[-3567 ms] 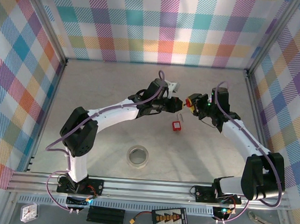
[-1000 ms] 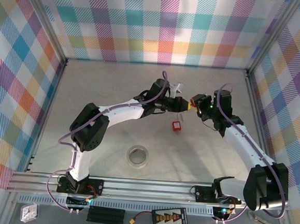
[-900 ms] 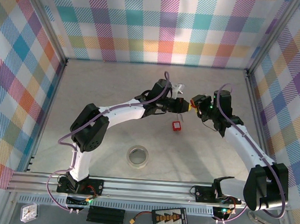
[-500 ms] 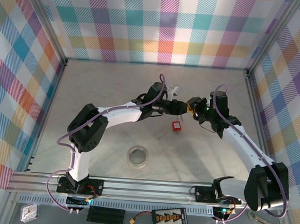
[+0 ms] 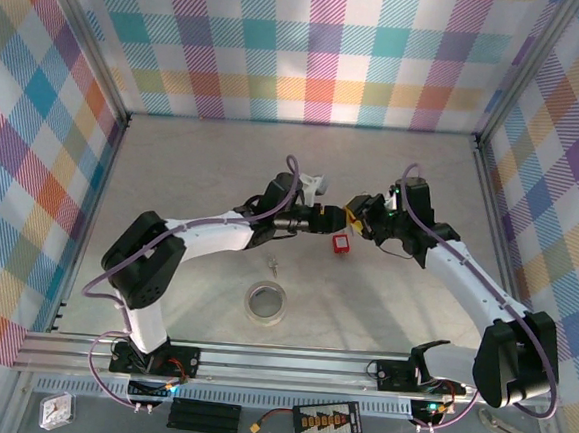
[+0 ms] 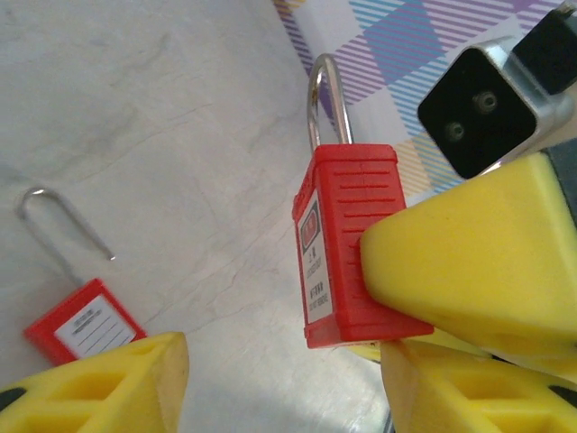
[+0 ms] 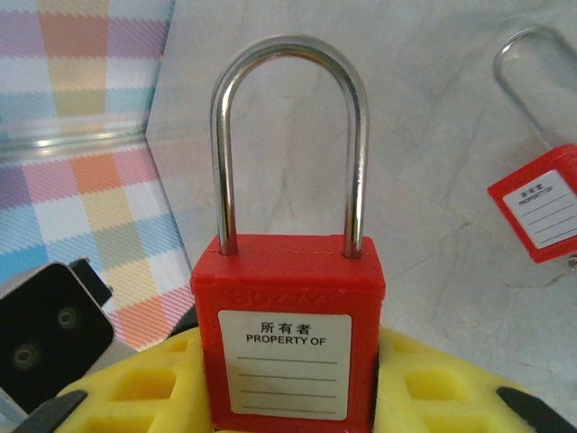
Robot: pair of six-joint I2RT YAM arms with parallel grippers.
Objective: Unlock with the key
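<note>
My right gripper moves back and down next, onto the bare tabletop nearer my base beside the second padlock, and releases the red padlock.
A red padlock (image 7: 288, 298) with a shut steel shackle stands upright in my right gripper (image 7: 293, 401), clamped between its yellow fingers (image 7: 442, 388). My right gripper (image 5: 357, 216) holds it above the table centre. My left gripper (image 5: 325, 219) is just left of it, open, with nothing between its fingers (image 6: 117, 379). In the left wrist view the held padlock (image 6: 347, 234) hangs just ahead of my left gripper (image 6: 284, 370). A small key (image 5: 274, 265) lies on the table, below the left forearm. A second red padlock (image 5: 341, 244) lies flat on the table under the grippers.
A roll of tape (image 5: 267, 301) sits on the table toward the near edge. The second padlock (image 6: 86, 320) lies with its shackle pointing away. Checked walls enclose the table on three sides.
My left gripper has opened and drawn back to the left, away from the held padlock. The key now lies on the table. The right gripper shifted slightly left, still holding the padlock.
</note>
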